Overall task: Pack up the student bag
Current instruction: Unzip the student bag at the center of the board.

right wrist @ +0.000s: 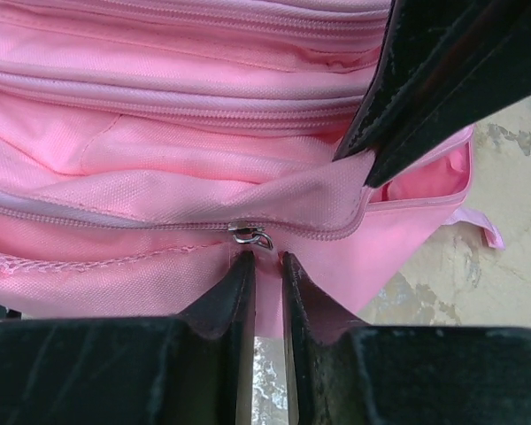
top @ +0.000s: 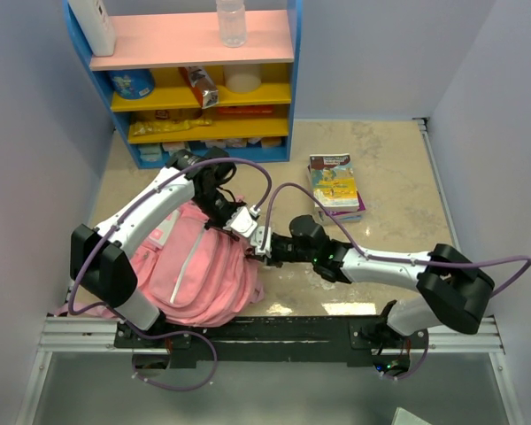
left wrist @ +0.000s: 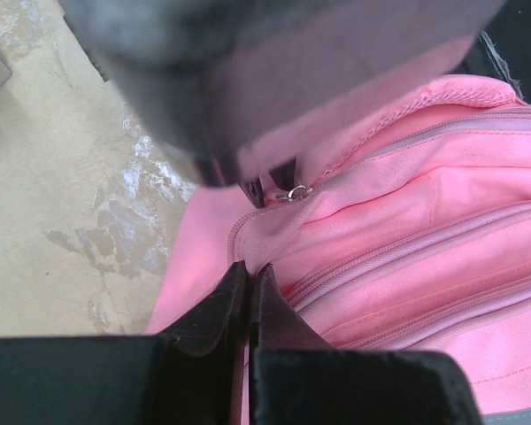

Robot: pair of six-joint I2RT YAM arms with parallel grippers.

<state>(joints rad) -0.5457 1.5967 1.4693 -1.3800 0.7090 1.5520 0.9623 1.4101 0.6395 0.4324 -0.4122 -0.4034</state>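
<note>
Next, my left gripper pulls the bag's fold it holds outward to bare tabletop by the blue shelf (top: 251, 184) and releases it, since the bag (top: 195, 266) crowds the tabletop's near edge.
The pink student bag (top: 195, 266) lies on the table at the near left, in front of the left arm. My left gripper (top: 244, 221) is shut on a fold of the bag's fabric (left wrist: 248, 270) beside the zip's end. My right gripper (top: 264, 243) meets it at the bag's right edge. In the right wrist view its jaws (right wrist: 265, 261) are slightly apart just under the metal zip slider (right wrist: 250, 235). The left fingers (right wrist: 425, 88) show there at upper right, clamped on the bag's rim. The slider also shows in the left wrist view (left wrist: 294, 192).
A stack of books (top: 334, 186) lies on the table right of centre. A blue shelf unit (top: 195, 80) stands at the back with a clear bottle (top: 231, 22) and a white object (top: 96, 25) on top. Walls close in on both sides.
</note>
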